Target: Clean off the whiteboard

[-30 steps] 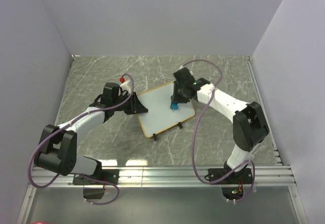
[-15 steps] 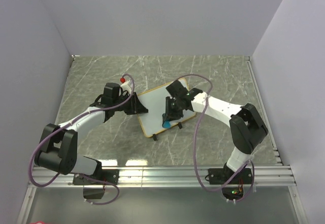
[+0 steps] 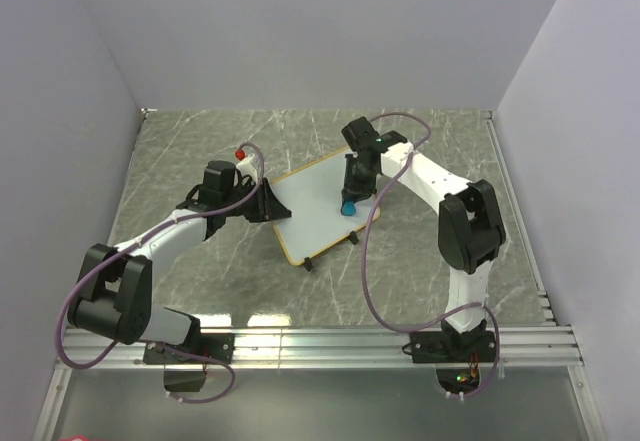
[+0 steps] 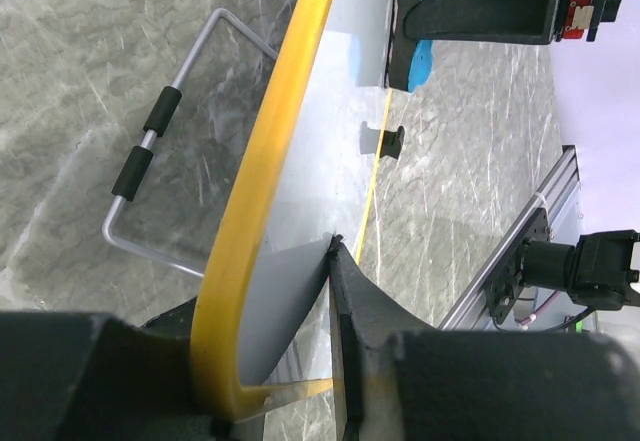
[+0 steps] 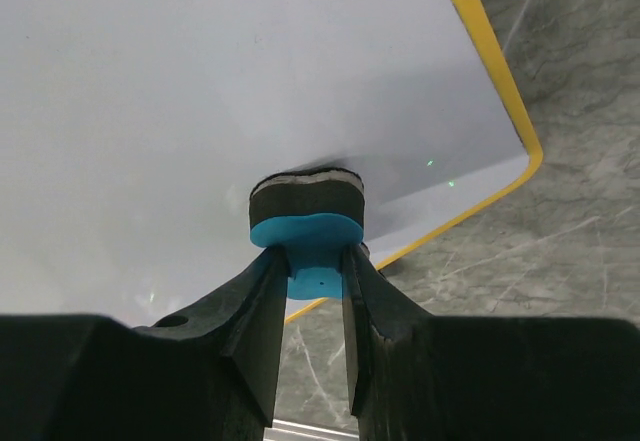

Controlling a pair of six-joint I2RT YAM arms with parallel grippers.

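The robot should next wipe over the board's right part once more with the eraser, then take the eraser (image 3: 347,206) with its right gripper to the right in the top view and down to the bare tabletop beside the board, since the board's surface looks almost clean.
The whiteboard (image 3: 320,209), white with a yellow frame, lies in the middle of the table; its face shows no marks. My left gripper (image 3: 270,206) is shut on its left edge; the left wrist view shows the frame (image 4: 265,151) between the jaws. My right gripper (image 3: 349,201) is shut on the blue eraser (image 3: 347,206) and presses it on the board's right part. In the right wrist view the eraser (image 5: 306,223) has a black felt pad flat against the board (image 5: 180,91), near the right frame edge.
A wire stand with black sleeves (image 4: 150,151), part of the board, lies behind and under it. Grey marble table (image 3: 440,151), walls on three sides, a metal rail (image 3: 350,339) at the near edge.
My right gripper swept the eraser from the board's right part down to its near edge, then back up to the right part. The board and left gripper stayed put.
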